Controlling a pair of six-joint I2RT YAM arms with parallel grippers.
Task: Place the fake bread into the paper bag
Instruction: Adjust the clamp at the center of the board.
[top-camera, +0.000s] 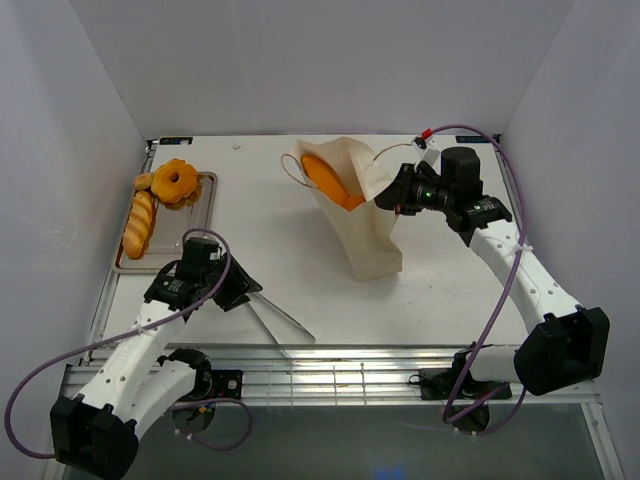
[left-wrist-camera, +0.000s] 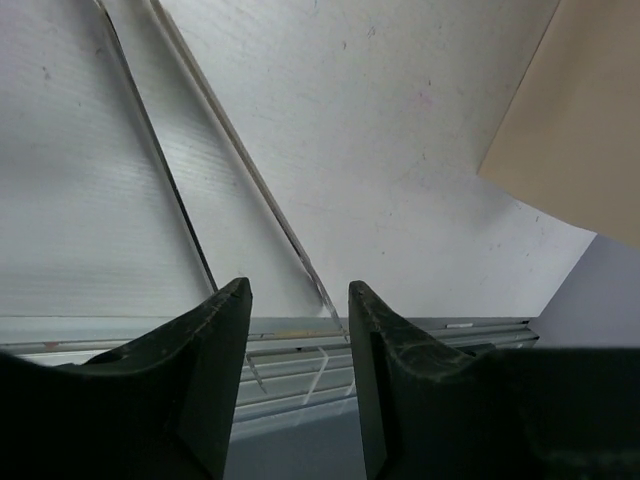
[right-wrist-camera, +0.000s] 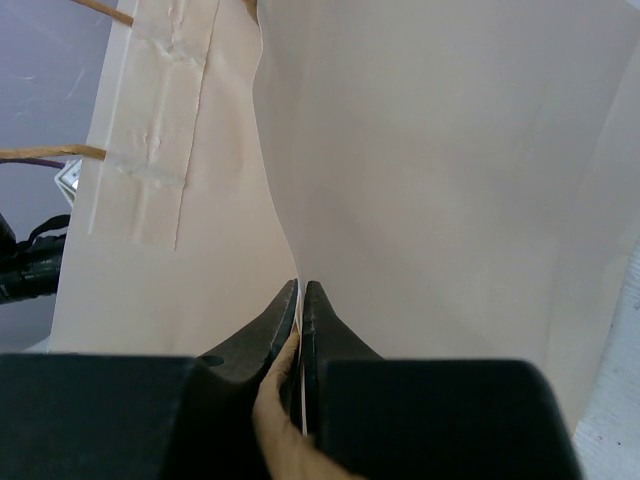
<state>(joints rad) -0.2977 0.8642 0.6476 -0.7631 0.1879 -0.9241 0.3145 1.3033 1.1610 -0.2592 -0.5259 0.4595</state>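
The tongs stick out over the tabletop's front edge. My left gripper needs to go down next, push them outward and close over the tabletop between the tray and the bag, which lies outward of it.
The tan paper bag (top-camera: 365, 235) stands open at mid-table, with a golden-orange loaf (top-camera: 330, 178) inside its mouth. My right gripper (top-camera: 385, 197) is shut on the bag's right rim. In the right wrist view its jaws (right-wrist-camera: 301, 288) pinch the paper wall (right-wrist-camera: 450, 180). More fake bread lies on the tray at far left: a ring doughnut (top-camera: 176, 182), a baguette (top-camera: 140, 222) and a small roll (top-camera: 143, 181). My left gripper (top-camera: 243, 290) is open and empty near the table's front, with nothing between its jaws in the left wrist view (left-wrist-camera: 300, 290).
The flat silver tray (top-camera: 206, 205) sits at the far left. Thin pale tongs (top-camera: 285, 320) lie on the table just right of my left gripper, and they also show in the left wrist view (left-wrist-camera: 250, 180). White walls close in three sides.
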